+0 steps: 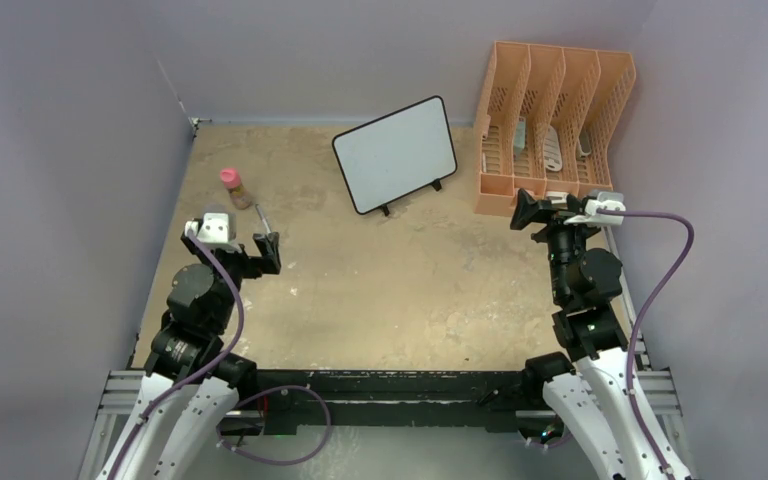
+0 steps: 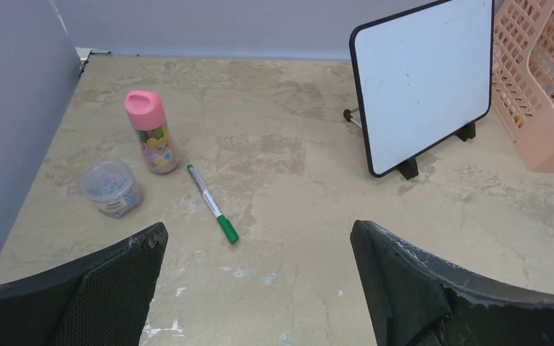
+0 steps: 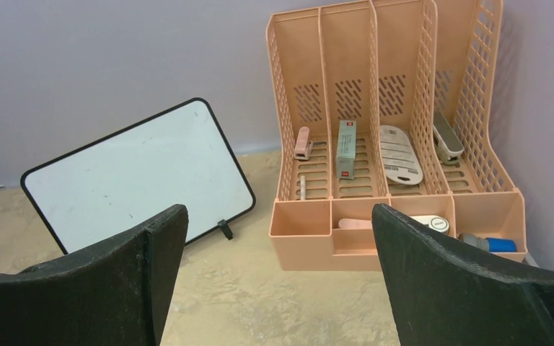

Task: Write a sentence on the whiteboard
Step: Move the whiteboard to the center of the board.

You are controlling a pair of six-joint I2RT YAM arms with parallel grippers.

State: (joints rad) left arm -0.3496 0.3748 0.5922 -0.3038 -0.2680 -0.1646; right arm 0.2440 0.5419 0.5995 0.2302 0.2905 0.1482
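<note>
I will next move my left gripper outward, to the right in the top view, and down onto the whiteboard's nearer black foot [image 1: 386,210] [image 2: 408,169], since the foot sticks out clear of the whiteboard's lower edge.
The whiteboard [image 1: 395,155] stands tilted on its two black feet at the back middle of the table. Its face is blank apart from faint specks, and no teal-green sentence shows on it. It also shows in the left wrist view [image 2: 422,79] and the right wrist view [image 3: 141,173]. A marker with a green cap [image 2: 211,203] lies flat on the table ahead of my left gripper [image 2: 260,238], which is open and empty above the table. My right gripper [image 3: 280,216] is open and empty, in front of the rack, right of the board.
An orange file rack [image 1: 550,125] with small office items stands at the back right, close to the board's right edge. A pink-lidded bottle [image 2: 151,133] and a small clear jar [image 2: 112,187] stand left of the marker. Grey walls enclose the table.
</note>
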